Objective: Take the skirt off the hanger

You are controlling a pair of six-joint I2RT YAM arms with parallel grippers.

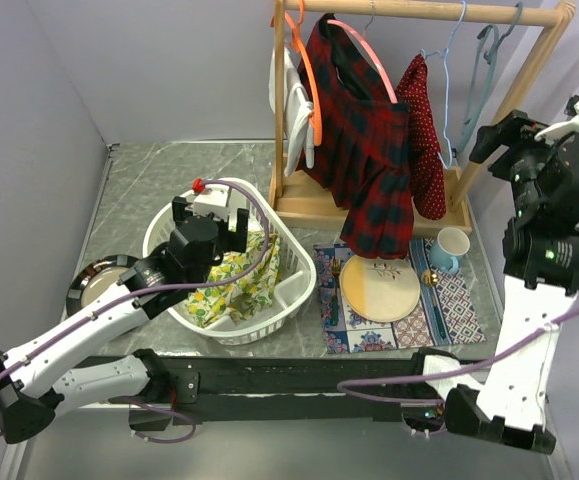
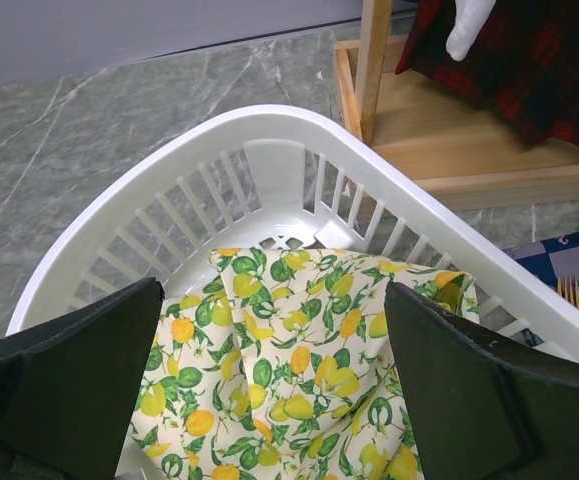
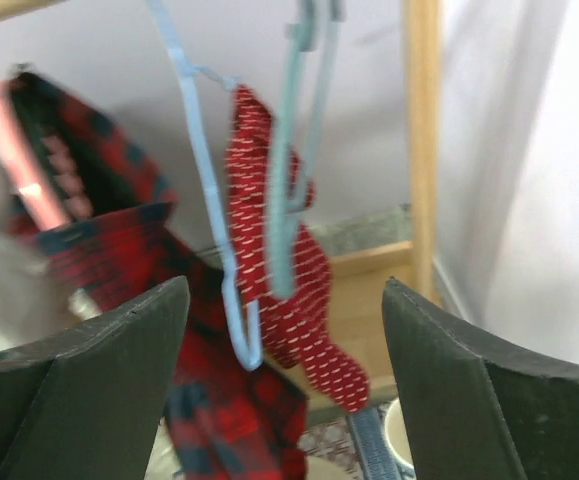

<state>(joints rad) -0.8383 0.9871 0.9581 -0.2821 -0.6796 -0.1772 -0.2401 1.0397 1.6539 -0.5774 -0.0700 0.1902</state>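
Note:
The red garment's hanger hangs between my right gripper and the skirt point(image 1: 366, 145). My right gripper will next go left in the top view onto the near arm of that hanger.
The plaid skirt point(image 1: 366, 145) hangs on the pink hanger point(image 1: 367, 52) from the wooden rail, its lower end drooping toward the placemat. The right wrist view shows the skirt point(image 3: 119, 260) and the pink hanger point(image 3: 24, 165) blurred at the left. My right gripper point(image 1: 487, 140) is up at the rack's right end, open, with nothing between its fingers point(image 3: 89, 390). It point(image 3: 284, 335) faces a light blue hanger point(image 3: 209, 200) and the red dotted garment point(image 3: 289, 290). My left gripper point(image 1: 209, 216) hovers open and empty over the white basket point(image 1: 289, 300); in its own view it point(image 2: 274, 380) is above the lemon-print cloth point(image 2: 289, 350).
An orange hanger point(image 1: 301, 55) with white cloth hangs left of the skirt. Two light blue hangers point(image 1: 459, 80) hang on the right. On a patterned placemat point(image 1: 459, 300) lie a round plate point(image 1: 381, 288) and a blue mug point(image 1: 451, 248). A metal dish point(image 1: 94, 282) sits far left. The rack's wooden base point(image 2: 469, 150) is behind the basket.

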